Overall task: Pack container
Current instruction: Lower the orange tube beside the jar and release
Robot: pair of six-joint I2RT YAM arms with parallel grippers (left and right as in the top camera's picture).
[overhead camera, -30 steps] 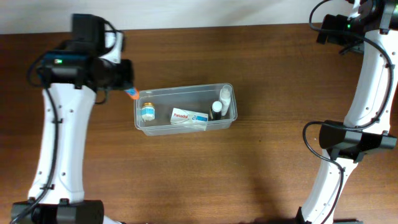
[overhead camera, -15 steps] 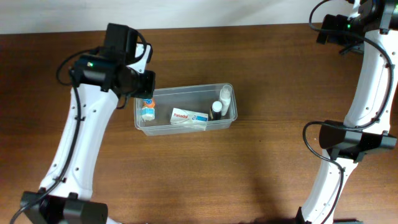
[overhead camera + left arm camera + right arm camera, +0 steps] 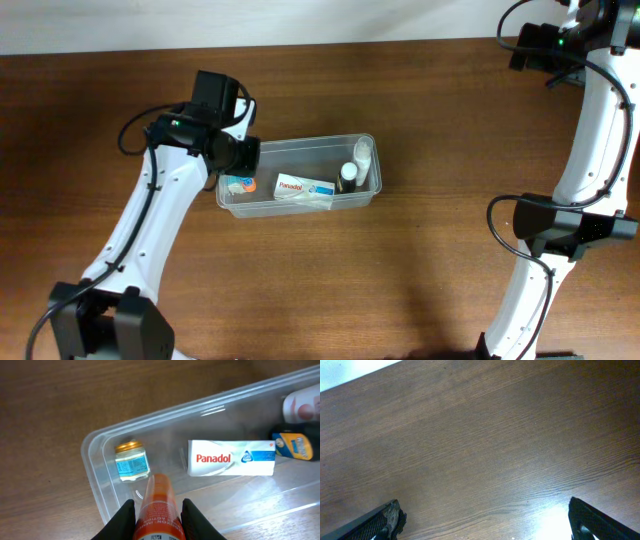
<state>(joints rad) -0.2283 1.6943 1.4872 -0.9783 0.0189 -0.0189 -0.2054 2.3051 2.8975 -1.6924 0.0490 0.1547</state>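
Note:
My left gripper holds the orange tube and needs to lower first, to release it on the free bottom of the container between the gold-capped jar [image 3: 132,461] and the container's near side.
The clear plastic container [image 3: 300,150] lies in the middle of the brown table, also seen as a see-through bin [image 3: 95,480] in the left wrist view. Inside lie a white Panadol box [image 3: 231,458], a small gold-capped jar [image 3: 132,461], a dark bottle [image 3: 295,445] and a white bottle [image 3: 301,405]. My left gripper [image 3: 157,510] is shut on an orange tube [image 3: 159,505], which hangs over the container's left end, near the jar. In the overhead view the orange tube [image 3: 243,185] shows below my left gripper [image 3: 238,158]. My right gripper [image 3: 485,515] stands wide open over bare wood, far right.
The table's back edge meets a white wall [image 3: 300,20] along the top. The right arm's base [image 3: 560,228] stands at the right side; the left arm's base [image 3: 110,325] sits at the lower left.
My left arm has swung right with the orange tube, from left of the container to above its left end. The right arm has stayed still.

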